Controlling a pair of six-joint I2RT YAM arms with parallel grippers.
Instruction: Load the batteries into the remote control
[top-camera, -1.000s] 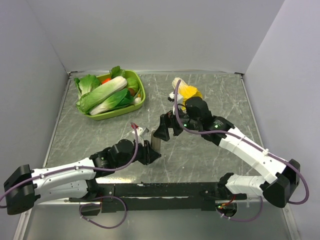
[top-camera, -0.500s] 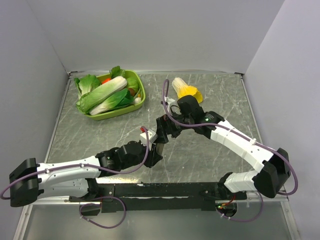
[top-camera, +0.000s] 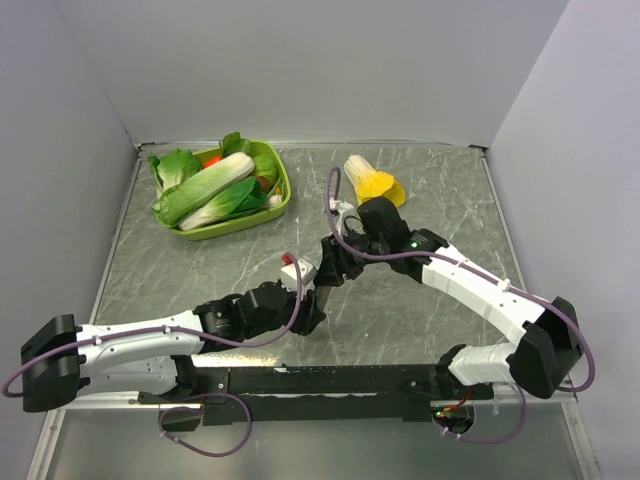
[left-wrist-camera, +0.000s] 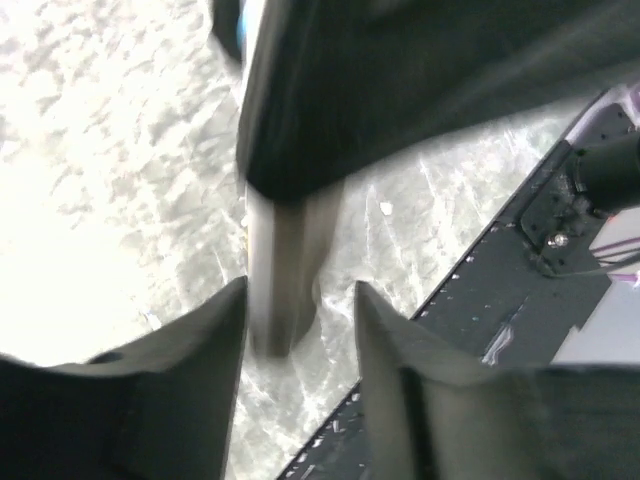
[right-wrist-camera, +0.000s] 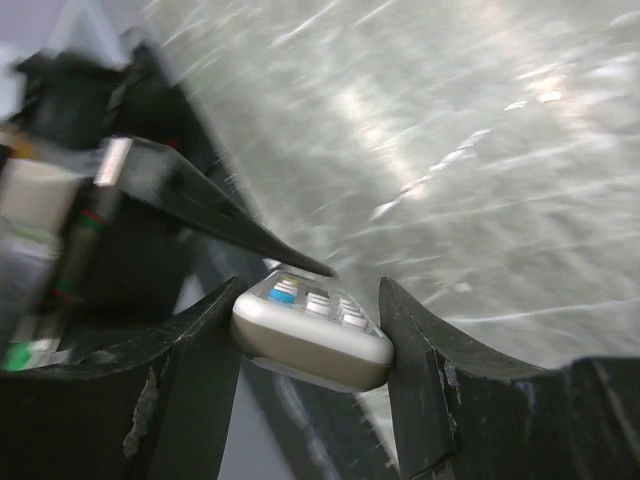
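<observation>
The remote control (right-wrist-camera: 310, 335) hangs in the air, clamped between the robot's fingers, so the right gripper should next lower it onto the bare marble tabletop below and let go of it there.
The remote control (right-wrist-camera: 310, 335), white front with small buttons and a grey-beige side, is clamped across its width between my right gripper's (right-wrist-camera: 310, 292) fingers. In the top view the right gripper (top-camera: 331, 270) holds it mid-table with the remote (top-camera: 322, 294) pointing down towards my left gripper (top-camera: 309, 308). In the left wrist view the remote's blurred grey end (left-wrist-camera: 285, 275) hangs between the left gripper's (left-wrist-camera: 300, 300) spread fingers, close to the left finger and apart from the right one. The batteries are not in view.
A green basket (top-camera: 284, 186) of toy vegetables stands at the back left. A yellow-and-white toy cabbage (top-camera: 371, 181) lies behind the right gripper. The black base rail (top-camera: 330, 380) runs along the near edge. Grey walls close in the table.
My right gripper has moved down and closed on the remote. My left gripper has moved right, so its open fingers now straddle the remote's lower end.
</observation>
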